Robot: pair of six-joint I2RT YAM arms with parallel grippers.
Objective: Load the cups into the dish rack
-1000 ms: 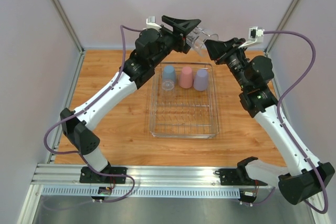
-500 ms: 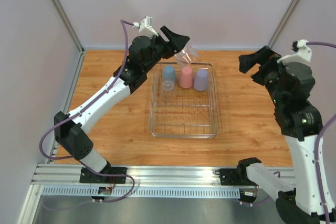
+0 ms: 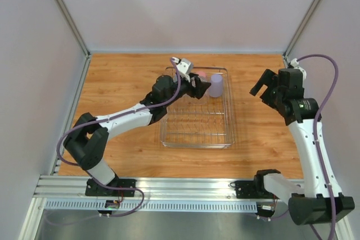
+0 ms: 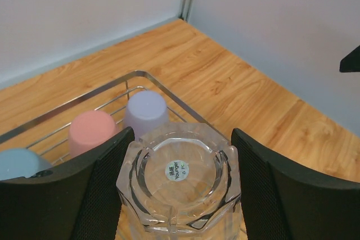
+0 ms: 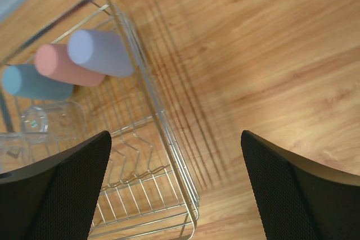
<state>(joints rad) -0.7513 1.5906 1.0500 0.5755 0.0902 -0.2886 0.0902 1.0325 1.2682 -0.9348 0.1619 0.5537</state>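
My left gripper moves down into the open rack spot by the pink cup's near side next and lets go of the clear cup, since that gap is below the gripper.
My left gripper (image 4: 183,134) is shut on a clear cup (image 4: 180,178), one black finger pressing each side and the stickered base facing the wrist camera. It hovers over the far end of the dish rack (image 3: 228,122), just in front of the pink cup (image 4: 90,130) and lavender cup (image 4: 146,111); the blue cup (image 4: 17,164) is at the left. From above, the left gripper (image 3: 194,84) hides the blue cup. My right gripper (image 3: 263,85) stands open and empty, right of the rack. Its wrist view shows another clear cup (image 5: 36,119) in the rack.
The wire rack rim (image 5: 169,155) runs under the right gripper (image 5: 174,136), with bare wooden tabletop (image 5: 270,71) to its right. White walls enclose the table on three sides. The near half of the rack (image 3: 197,130) holds no cups.
The right gripper opened, let go of the clear cup and drew back to the right. The left arm swung down from the far edge, carrying the cup over the rack.
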